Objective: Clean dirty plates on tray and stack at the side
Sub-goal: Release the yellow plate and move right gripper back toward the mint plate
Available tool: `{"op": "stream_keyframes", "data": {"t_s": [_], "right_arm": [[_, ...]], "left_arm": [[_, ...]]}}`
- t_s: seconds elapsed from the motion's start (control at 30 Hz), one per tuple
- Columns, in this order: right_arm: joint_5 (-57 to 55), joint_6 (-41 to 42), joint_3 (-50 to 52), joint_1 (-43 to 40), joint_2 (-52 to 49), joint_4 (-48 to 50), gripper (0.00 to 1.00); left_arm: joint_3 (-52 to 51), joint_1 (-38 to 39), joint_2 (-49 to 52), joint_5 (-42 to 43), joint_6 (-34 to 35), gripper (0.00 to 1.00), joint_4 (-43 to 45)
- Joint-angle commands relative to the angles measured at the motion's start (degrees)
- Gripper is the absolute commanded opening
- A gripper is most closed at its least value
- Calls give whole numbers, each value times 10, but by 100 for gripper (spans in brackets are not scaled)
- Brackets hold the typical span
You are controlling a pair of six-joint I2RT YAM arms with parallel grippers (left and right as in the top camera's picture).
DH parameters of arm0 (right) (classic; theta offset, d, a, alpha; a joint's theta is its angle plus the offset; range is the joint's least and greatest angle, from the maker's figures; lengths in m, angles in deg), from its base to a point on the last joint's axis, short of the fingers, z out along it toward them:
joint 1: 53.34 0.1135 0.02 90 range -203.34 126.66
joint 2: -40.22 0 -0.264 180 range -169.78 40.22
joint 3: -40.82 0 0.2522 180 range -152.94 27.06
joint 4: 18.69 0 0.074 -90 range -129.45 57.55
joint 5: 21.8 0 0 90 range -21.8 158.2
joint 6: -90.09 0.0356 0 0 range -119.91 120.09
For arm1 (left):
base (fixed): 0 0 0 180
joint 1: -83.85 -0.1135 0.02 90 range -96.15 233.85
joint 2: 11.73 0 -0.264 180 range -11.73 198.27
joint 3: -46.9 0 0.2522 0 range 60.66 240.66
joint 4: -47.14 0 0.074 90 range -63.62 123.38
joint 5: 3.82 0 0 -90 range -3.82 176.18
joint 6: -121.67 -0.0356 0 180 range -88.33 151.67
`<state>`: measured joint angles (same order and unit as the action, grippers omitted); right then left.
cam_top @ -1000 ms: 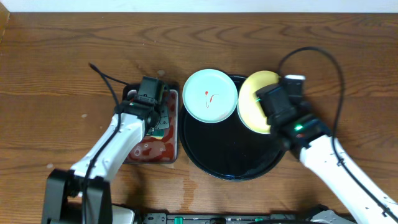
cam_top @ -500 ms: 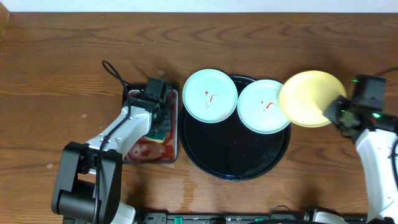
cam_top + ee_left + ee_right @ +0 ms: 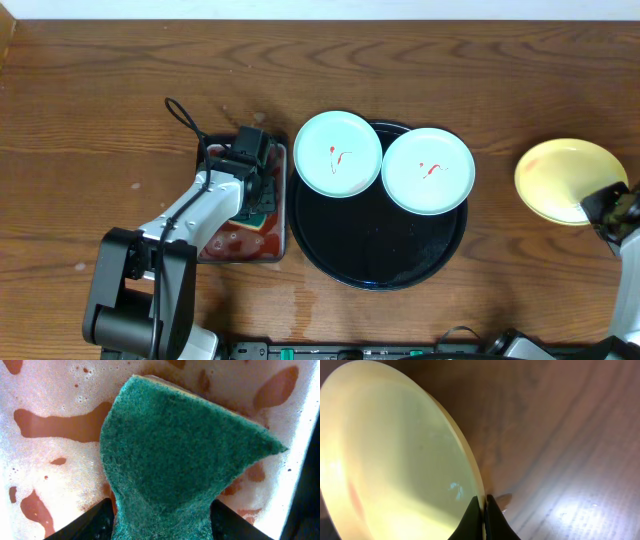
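Note:
I should lower the tilted yellow plate's rim flat onto the empty bare wood below my right gripper, then release it.
Two pale mint plates with red smears lie on the black tray point(image 3: 372, 250): one point(image 3: 338, 154) overlaps its back left rim, the other point(image 3: 428, 170) sits at the back right. The pale yellow plate point(image 3: 565, 178) hangs tilted over the bare wood at the far right. My right gripper point(image 3: 600, 206) is shut on its rim, and the fingertips point(image 3: 484, 502) pinch the plate's edge point(image 3: 410, 460). My left gripper point(image 3: 256, 192) is low over the small metal tray. Its fingers point(image 3: 95, 522) grip a green sponge point(image 3: 185, 460) between them.
The small rectangular metal tray point(image 3: 238, 246) with red sauce and white foam point(image 3: 50, 405) stands just left of the black tray. A black cable point(image 3: 185, 125) loops behind the left arm. Wood tabletop point(image 3: 570, 435) lies under the yellow plate.
My right arm has carried the yellow plate off the tray and out to the right, uncovering the second mint plate. My left gripper has kept hold of the sponge in the metal tray.

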<state>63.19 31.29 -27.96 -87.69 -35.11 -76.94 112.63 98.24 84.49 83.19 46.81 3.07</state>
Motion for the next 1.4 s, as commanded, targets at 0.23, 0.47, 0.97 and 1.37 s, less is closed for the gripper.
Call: {"op": "stream_keyframes", "data": {"t_s": [0.23, 0.47, 0.97, 1.37], "right_arm": [[-40, 11, 56, -41, -17, 14, 1], [-42, 9, 68, -41, -31, 26, 1], [137, -90, 68, -31, -31, 94, 43], [267, -210, 68, 69, -34, 155, 56]], "left_arm": [[-16, -2, 9, -8, -1, 7, -4], [-7, -3, -20, -71, 21, 8, -7], [-11, -3, -44, -7, 42, 59, -39], [-32, -3, -16, 8, 42, 29, -35]]}}
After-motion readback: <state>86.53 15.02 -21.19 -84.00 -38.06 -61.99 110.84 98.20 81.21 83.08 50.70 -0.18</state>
